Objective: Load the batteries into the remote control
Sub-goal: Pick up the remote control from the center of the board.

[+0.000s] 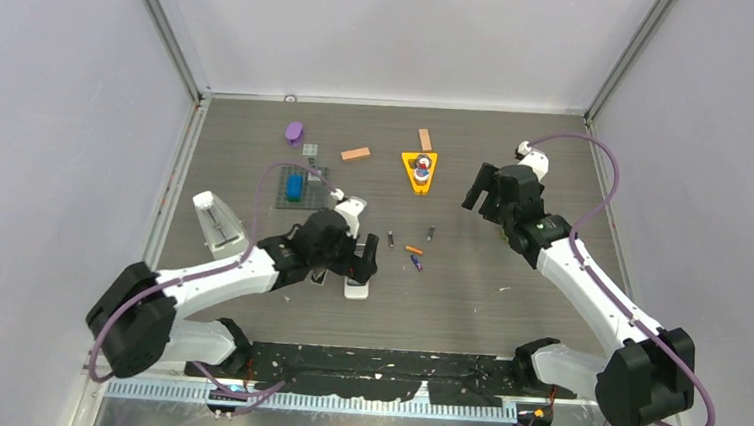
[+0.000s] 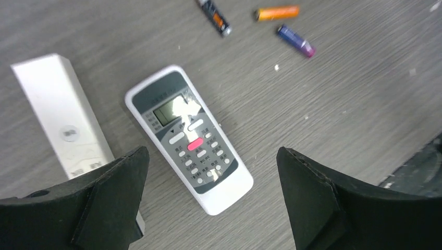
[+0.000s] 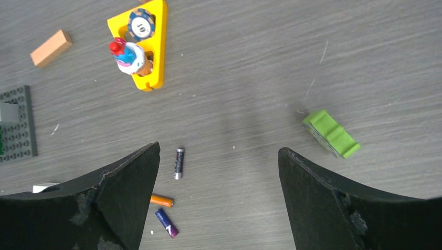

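Observation:
My left gripper moves down and turns next until its open fingers straddle both the remote's long sides, as the remote's display end [image 2: 179, 109] lies below, slanted to them.
The remote control [image 2: 187, 138] lies face up on the table, white with a grey button panel, and shows white at my left gripper's tip [image 1: 358, 290] from above. My left gripper [image 2: 211, 156] hovers over its lower end, open, jaws wide on either side and nothing held. Just beyond the remote lie three batteries: a dark one [image 2: 215, 16], an orange one [image 2: 276, 12] and a blue-purple one [image 2: 295, 40]. Another dark battery [image 1: 431, 233] lies further right. My right gripper [image 3: 218, 150] hangs open and empty above the table, with that dark battery [image 3: 179, 163] near its left finger.
A plain white oblong [image 2: 57, 114] lies beside the remote on its left. A white wedge-shaped piece [image 1: 217, 224] sits far left. At the back are a grey baseplate [image 1: 300, 188], two orange-brown blocks [image 1: 355, 153], a yellow triangle [image 3: 140, 44] and a purple piece [image 1: 293, 132]. A green block [image 3: 331, 134] lies right.

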Tool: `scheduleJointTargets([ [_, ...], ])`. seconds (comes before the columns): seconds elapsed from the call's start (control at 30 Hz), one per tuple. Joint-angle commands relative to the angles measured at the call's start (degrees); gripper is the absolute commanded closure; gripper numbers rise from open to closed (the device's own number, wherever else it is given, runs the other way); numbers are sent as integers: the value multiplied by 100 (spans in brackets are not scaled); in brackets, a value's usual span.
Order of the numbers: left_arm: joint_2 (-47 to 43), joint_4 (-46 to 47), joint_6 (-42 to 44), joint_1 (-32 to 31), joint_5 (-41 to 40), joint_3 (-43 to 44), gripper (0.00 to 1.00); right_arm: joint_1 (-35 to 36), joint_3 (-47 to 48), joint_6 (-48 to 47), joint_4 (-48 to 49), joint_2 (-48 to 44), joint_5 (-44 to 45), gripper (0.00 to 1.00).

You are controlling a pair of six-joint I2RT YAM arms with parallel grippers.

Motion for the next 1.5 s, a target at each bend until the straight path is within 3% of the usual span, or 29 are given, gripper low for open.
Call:
scheduleJointTargets([
  [0.0, 589, 413, -484, -307, -972, 89, 6, 73, 40, 333, -369, -42, 381, 11],
  [0.23, 1188, 126, -1197, -464, -1671, 401, 5, 75, 1, 316, -662, -247, 488, 11],
  [0.53, 2112, -612, -1442, -586, -1673, 1254, 9, 76, -118, 337, -774, -317, 357, 11],
  [0.9, 2558, -1332, -1658, -587, -1977, 1535, 15, 76, -206, 453, -821, -247, 245, 11],
  [1.0, 2687, -1480, -1584, -587, -2049, 1687, 25, 75, -189, 260, -696, -223, -111, 11],
  [1.1, 2680, -1442, -1465, -587, -2007, 1751, 47, 75, -177, 96, -522, -248, -464, 11],
  [1.33, 2404, -1403, -1074, -587, -2084, 1944, 83, 78, 21, -61, -456, -264, -826, 11],
  [1.47, 1826, -1449, -678, -579, -2231, 2211, 92, 76, 166, -197, -442, -359, -1080, 4],
])
